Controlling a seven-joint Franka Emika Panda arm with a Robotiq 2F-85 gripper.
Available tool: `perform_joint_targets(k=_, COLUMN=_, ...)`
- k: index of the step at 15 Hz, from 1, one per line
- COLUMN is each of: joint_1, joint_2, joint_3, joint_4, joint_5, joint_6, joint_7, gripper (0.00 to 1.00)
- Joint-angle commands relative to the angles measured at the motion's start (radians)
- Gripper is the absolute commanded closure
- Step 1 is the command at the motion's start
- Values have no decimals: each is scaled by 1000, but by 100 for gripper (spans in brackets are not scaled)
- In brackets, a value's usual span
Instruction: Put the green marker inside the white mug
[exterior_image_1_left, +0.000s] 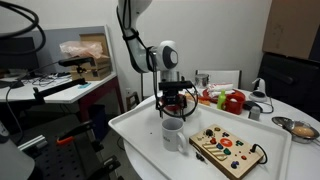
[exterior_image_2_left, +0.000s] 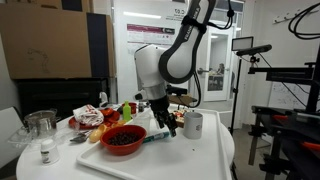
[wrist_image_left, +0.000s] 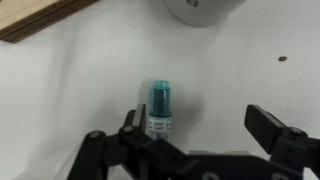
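Observation:
The green marker (wrist_image_left: 160, 107) lies off-centre, nearer the finger on the left in the wrist view, so my gripper will next shift that way and sink to close around it.
The green marker (wrist_image_left: 160, 107) is teal-green with a white label. In the wrist view it lies on the white table, between my fingers and close to the left one. My gripper (wrist_image_left: 200, 135) is open wide and not touching it. The white mug (wrist_image_left: 205, 8) shows only its lower part at the top edge of the wrist view, beyond the marker. In both exterior views the gripper (exterior_image_1_left: 175, 104) (exterior_image_2_left: 166, 124) hangs low over the table right beside the mug (exterior_image_1_left: 172, 133) (exterior_image_2_left: 193, 124).
A wooden board (exterior_image_1_left: 228, 148) with coloured pieces lies next to the mug; its edge shows in the wrist view (wrist_image_left: 40, 15). A red bowl (exterior_image_2_left: 123, 138), red-and-green items (exterior_image_1_left: 232, 100), a metal bowl (exterior_image_1_left: 300, 128) and a glass jar (exterior_image_2_left: 42, 125) also stand on the white table (exterior_image_1_left: 140, 125).

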Motion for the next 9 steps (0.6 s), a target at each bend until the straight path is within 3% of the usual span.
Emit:
perform_joint_targets(k=1, joint_1=44, joint_2=38, joint_3=-37, joint_4=59, joint_5=-48, joint_6=-34, joint_7=55, gripper=0)
perform_joint_targets(k=9, joint_1=65, joint_2=84, joint_3=-67, joint_4=135, joint_5=-93, joint_6=-94, joint_7=78, gripper=0)
